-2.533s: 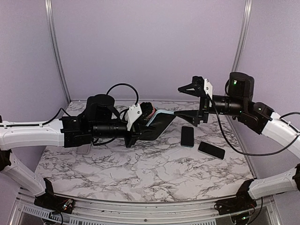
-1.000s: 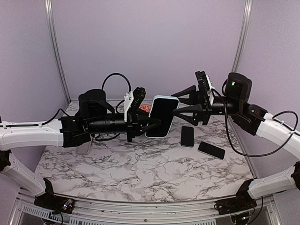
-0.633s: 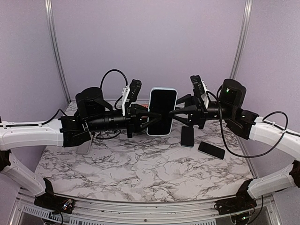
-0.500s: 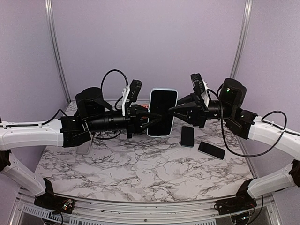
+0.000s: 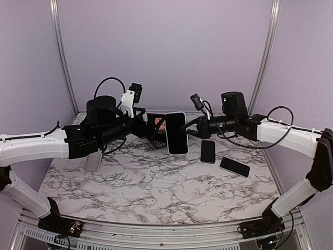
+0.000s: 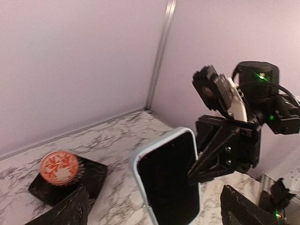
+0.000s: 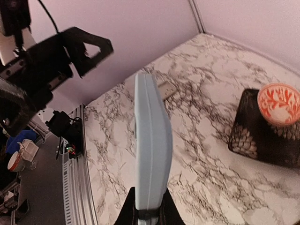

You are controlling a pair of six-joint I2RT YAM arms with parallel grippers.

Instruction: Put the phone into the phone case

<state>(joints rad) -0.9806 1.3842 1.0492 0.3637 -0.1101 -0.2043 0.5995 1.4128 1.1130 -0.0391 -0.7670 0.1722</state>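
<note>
The marble below, beside the dark phones, is bare and clear. My right gripper will next lower the phone case [image 5: 177,133] there, tilt it flat and let go of it.
The light-blue phone case [image 5: 177,133] hangs upright above the table's back middle, its front a flat black face inside the rim. I cannot tell whether that face is a phone's screen. My right gripper [image 5: 189,130] is shut on its right edge; the right wrist view shows the case [image 7: 152,140] edge-on, rising from the shut fingers [image 7: 136,216]. In the left wrist view the case [image 6: 168,180] stands apart from my fingers [image 6: 70,208], held by the right gripper [image 6: 194,174]. My left gripper [image 5: 151,126] is open just left of the case. Two dark phones [image 5: 207,151] [image 5: 234,166] lie flat on the right.
A black square mat with a red-and-white round ornament [image 6: 58,168] [image 7: 279,103] sits at the back, behind the left gripper. A grey flat object [image 5: 92,161] lies on the marble table [image 5: 166,187] at the left. Purple walls and metal posts close the back.
The left gripper has let go of the case, opened wide and drawn back left. The right gripper has closed on the case's right edge, and the case now sits lower.
</note>
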